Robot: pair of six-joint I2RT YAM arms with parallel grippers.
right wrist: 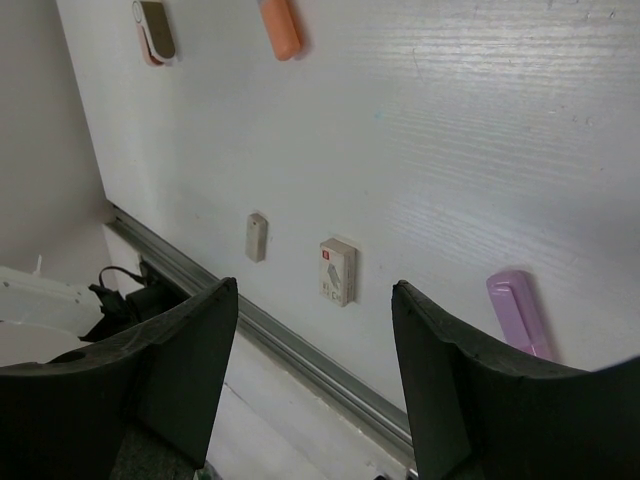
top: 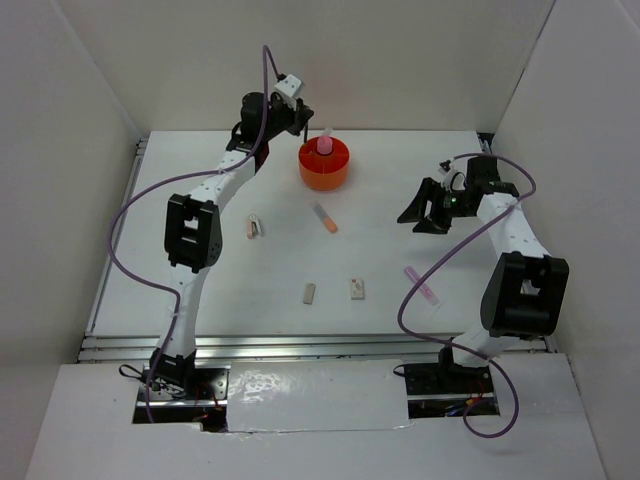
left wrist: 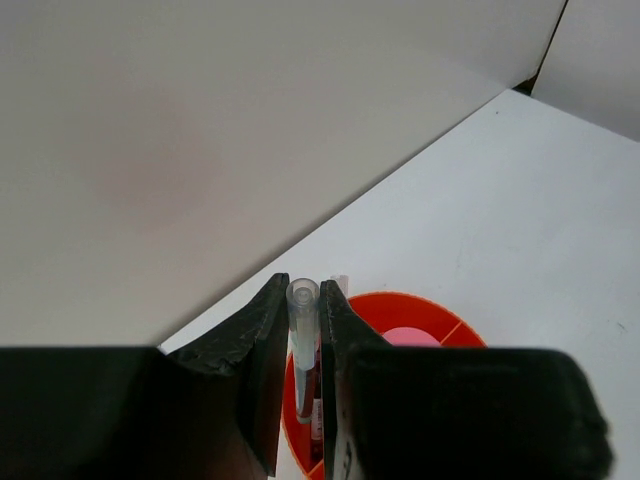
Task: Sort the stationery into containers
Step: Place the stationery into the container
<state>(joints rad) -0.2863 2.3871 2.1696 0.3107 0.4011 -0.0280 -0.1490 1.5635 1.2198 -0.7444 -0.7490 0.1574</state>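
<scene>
The left gripper lowers the pen, already pointing inside, deeper next and releases it in the tub's section [left wrist: 304, 440] beside the glue stick, which lies below the gripper.
The round orange tub [top: 324, 170] stands at the back middle of the table, with a pink glue stick [top: 325, 146] upright in its central ring. My left gripper [top: 298, 122] hangs over the tub's left side, shut on a pen [left wrist: 303, 335] with a clear cap. The pen's lower end points down into the tub [left wrist: 432, 309]. My right gripper [top: 430, 211] hovers open and empty at the right. On the table lie an orange-pink marker [top: 323, 217], a small stapler [top: 256, 227], a beige eraser [top: 309, 292], a small white box [top: 357, 289] and a lilac-pink pen [top: 421, 285].
In the right wrist view the open jaws [right wrist: 315, 300] frame the beige eraser [right wrist: 256, 236] and the white labelled box of staples [right wrist: 338, 271], with the lilac pen [right wrist: 520, 310] to the right. A metal rail [top: 300, 345] runs along the near table edge. White walls enclose the table.
</scene>
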